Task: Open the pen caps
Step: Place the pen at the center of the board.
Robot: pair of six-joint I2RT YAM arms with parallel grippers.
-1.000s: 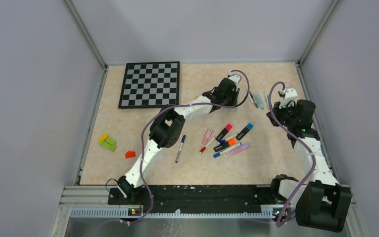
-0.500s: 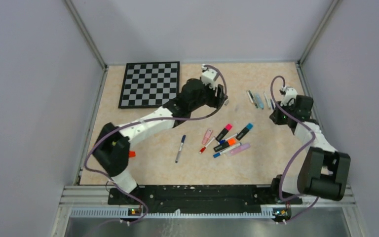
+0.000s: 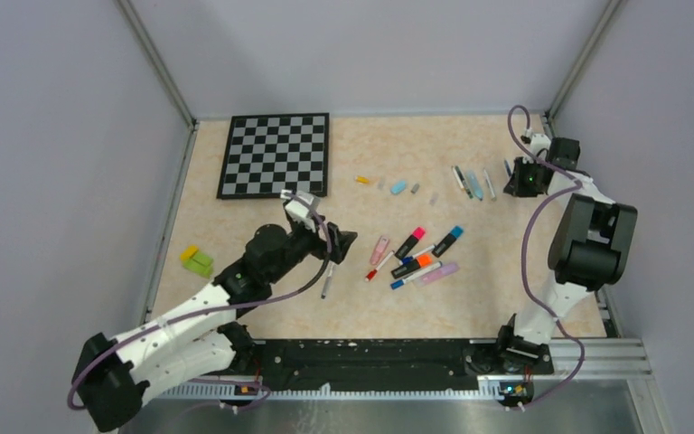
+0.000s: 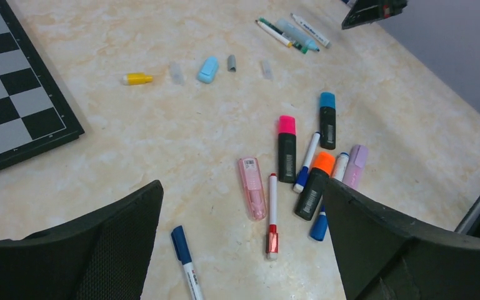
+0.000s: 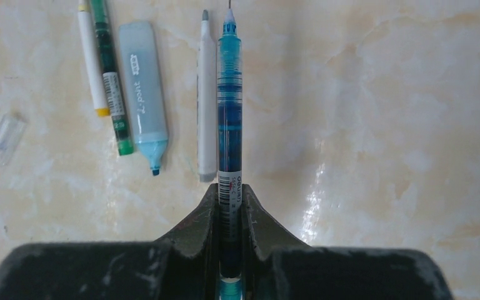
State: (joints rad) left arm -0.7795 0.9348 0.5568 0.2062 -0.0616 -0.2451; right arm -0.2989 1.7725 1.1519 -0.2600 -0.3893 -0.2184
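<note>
My right gripper will go down next and let go of the teal pen on the bare table beside the white pen, because the uncapped pens already lie side by side there.
Several capped pens and markers (image 4: pixel 286 147) lie in a heap at mid-table, their pen caps pink, blue, orange, lilac and red. A dark-blue-capped pen (image 4: pixel 184 259) lies apart. My left gripper (image 4: pixel 242 187) hovers open and empty to the left of the heap in the top view (image 3: pixel 339 242). Loose pen caps form a row further back: yellow (image 4: pixel 137 79), light blue (image 4: pixel 208 69), grey (image 4: pixel 231 62). My right gripper (image 5: pixel 229 194) is shut on an uncapped teal pen (image 5: pixel 229 94), its tip pointing away, low over the table at the far right (image 3: pixel 517 178).
Uncapped pens lie beside the held one: a white pen (image 5: pixel 207 94), a light blue highlighter (image 5: pixel 142 94), a green pen (image 5: pixel 112 81). A clear cap (image 5: pixel 5 139) lies left of them. A chessboard (image 3: pixel 276 154) sits far left, a yellow-green block (image 3: pixel 197 260) near left.
My left gripper has opened wide and drawn back from the far row of caps toward the near left. My right gripper has carried the teal pen toward the far right corner.
</note>
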